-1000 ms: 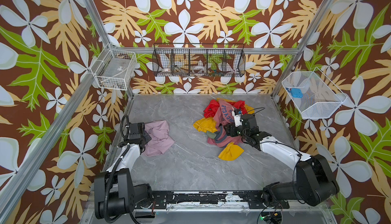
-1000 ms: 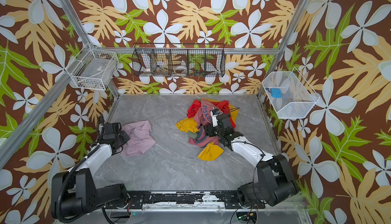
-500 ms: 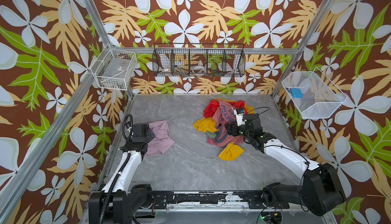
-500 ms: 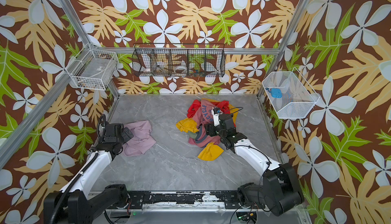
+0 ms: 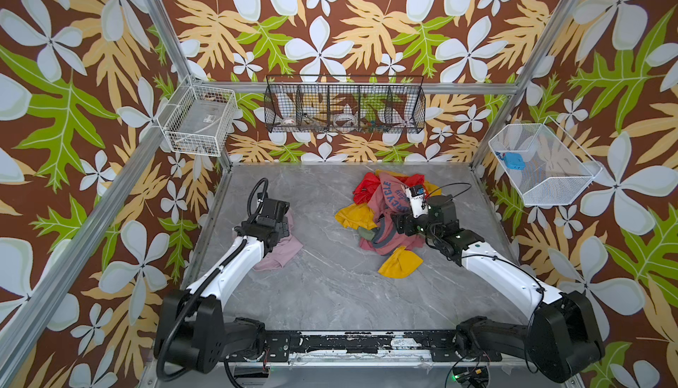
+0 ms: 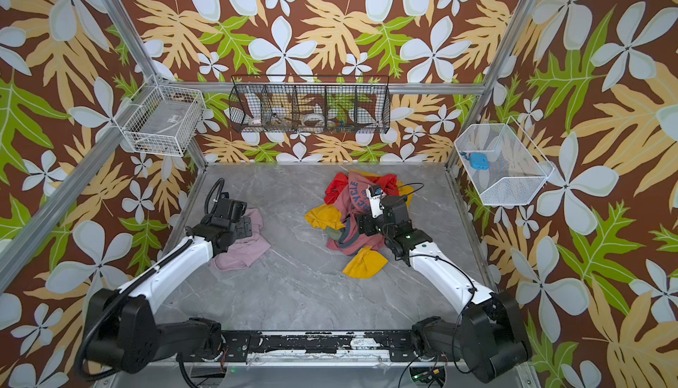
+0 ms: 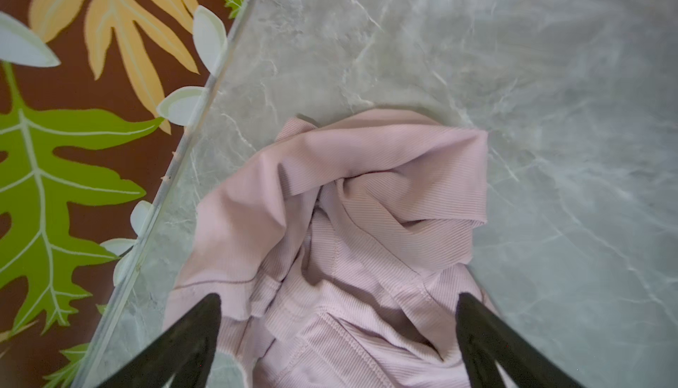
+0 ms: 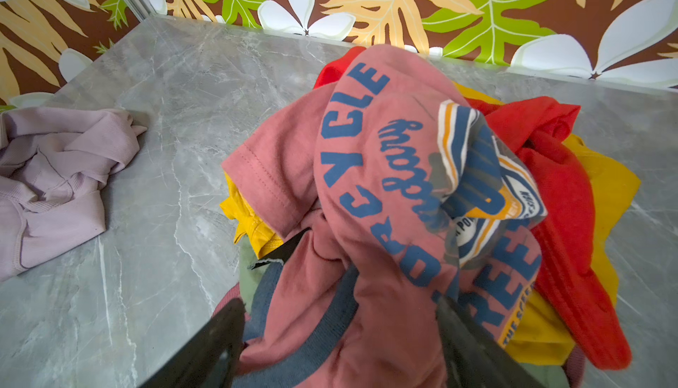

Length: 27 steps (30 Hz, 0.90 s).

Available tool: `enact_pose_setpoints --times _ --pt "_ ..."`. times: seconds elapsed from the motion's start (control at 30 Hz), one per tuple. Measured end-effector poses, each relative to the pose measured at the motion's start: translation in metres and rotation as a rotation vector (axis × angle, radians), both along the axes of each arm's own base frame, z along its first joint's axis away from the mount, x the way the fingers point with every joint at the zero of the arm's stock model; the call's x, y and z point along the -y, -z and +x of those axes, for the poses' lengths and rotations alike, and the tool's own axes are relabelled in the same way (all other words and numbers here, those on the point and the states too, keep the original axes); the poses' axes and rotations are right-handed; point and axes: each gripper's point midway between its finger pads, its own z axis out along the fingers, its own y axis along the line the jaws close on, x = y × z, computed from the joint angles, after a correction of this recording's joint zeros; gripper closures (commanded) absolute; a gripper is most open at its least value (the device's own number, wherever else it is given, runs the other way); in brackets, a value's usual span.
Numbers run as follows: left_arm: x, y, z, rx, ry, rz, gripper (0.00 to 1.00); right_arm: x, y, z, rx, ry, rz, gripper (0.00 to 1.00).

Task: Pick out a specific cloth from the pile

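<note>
Next, my left gripper moves down and toward the pile and closes on the lilac-pink cloth's edge facing it, since the cloth lies unpinched beneath the open fingers.
The cloth, plain pale lilac-pink and ribbed, lies crumpled on the grey table at the left, apart from the pile. My left gripper hovers over it, open, and in the left wrist view its fingertips straddle the cloth without pinching it. The pile sits right of centre, with a dusty-red shirt with blue letters on top of it. My right gripper stands open, wide, above that shirt, with nothing between its fingers.
A mustard-yellow piece sticks out at the pile's near side, and bright red cloth lies at its far side. On the walls hang a white wire basket, a black wire basket and a white mesh basket. The left wall edge is close to the cloth.
My left gripper has opened and let the cloth go, and now stands a little higher over it. The right gripper's jaws have widened slightly, and that arm has risen a little.
</note>
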Motion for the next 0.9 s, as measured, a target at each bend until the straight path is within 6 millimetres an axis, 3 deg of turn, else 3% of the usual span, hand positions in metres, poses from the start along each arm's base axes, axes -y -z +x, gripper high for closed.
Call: enact_pose_setpoints --times 0.2,0.5,0.6,0.77,0.9 --pt "0.016 0.047 0.007 -0.24 0.135 0.026 0.0 0.006 0.004 -0.005 -0.011 0.004 -0.043 0.17" --pt "0.031 0.091 0.01 -0.429 0.24 0.007 0.0 0.009 0.009 -0.009 -0.029 0.002 -0.066 0.17" --pt "0.032 0.096 0.018 -0.44 0.247 -0.015 0.04 0.009 0.009 -0.009 -0.027 -0.002 -0.076 0.17" --pt "0.037 0.108 0.023 -0.474 0.263 -0.076 0.25 0.013 0.005 -0.01 -0.015 0.008 -0.095 0.17" --pt "0.049 0.114 0.025 -0.478 0.29 -0.132 0.58 0.014 0.004 -0.01 -0.009 0.006 -0.106 0.17"
